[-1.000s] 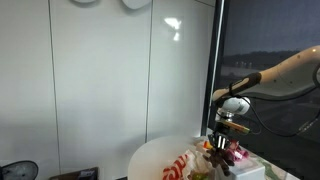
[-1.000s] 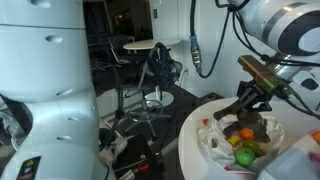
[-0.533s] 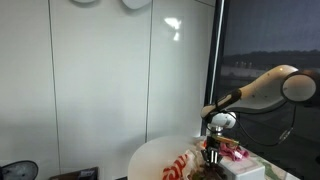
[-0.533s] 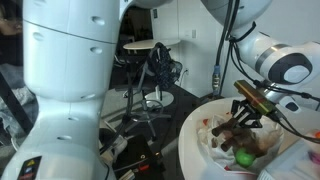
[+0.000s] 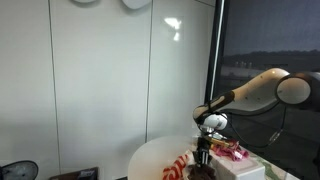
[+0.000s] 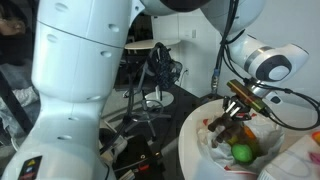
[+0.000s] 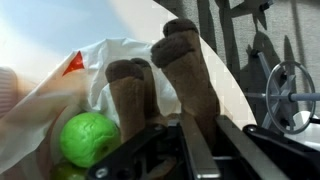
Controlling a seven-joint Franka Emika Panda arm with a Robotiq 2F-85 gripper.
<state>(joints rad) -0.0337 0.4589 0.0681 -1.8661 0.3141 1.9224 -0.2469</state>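
Note:
I will next lower the plush toy, which still sticks out of the bag, to the bag's inside beside the green ball below and let it go.
My gripper is down over a white bag on a round white table. In the wrist view its fingers stand close together around one leg of a brown plush toy, whose four legs point away from the camera. The gripper looks shut on that leg. A green ball lies in the bag just beside the toy; it also shows in an exterior view. The rest of the plush toy is hidden under the gripper.
A red and white striped item lies on the table by a white box with pink items on top. A chair and stools stand beyond the table. A fan is on the floor.
The arm has swung lower and toward the bag, and my gripper has come down with the brown plush toy.

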